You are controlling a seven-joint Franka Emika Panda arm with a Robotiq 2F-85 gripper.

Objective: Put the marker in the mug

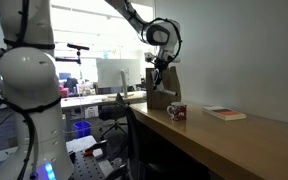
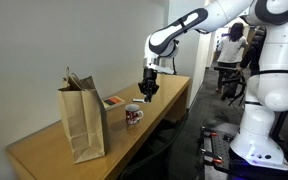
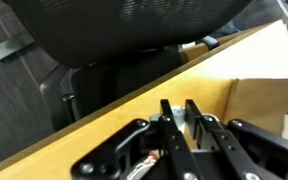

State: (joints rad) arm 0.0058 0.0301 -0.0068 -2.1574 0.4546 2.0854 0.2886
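Note:
My gripper moves outward and slightly down over the mug's opening (image 1: 177, 105) next, then releases the marker.
The mug (image 2: 134, 115) is a small dark cup with red and white patterning. It stands on the wooden table in both exterior views (image 1: 176, 112). My gripper (image 2: 150, 90) hangs above the table, just beside the mug and higher than its rim (image 1: 157, 80). In the wrist view the fingers (image 3: 180, 118) are closed on a pale whitish stick end, the marker (image 3: 179, 116). Most of the marker sticks out sideways past the fingers. A red and white patch (image 3: 146, 165) shows under the gripper body; it looks like part of the mug.
A tall brown paper bag (image 2: 84, 120) stands near the mug; it also shows in the wrist view (image 3: 269, 105). A flat reddish book (image 1: 225, 113) lies on the table beyond the mug. A dark office chair (image 3: 114, 40) stands off the table edge.

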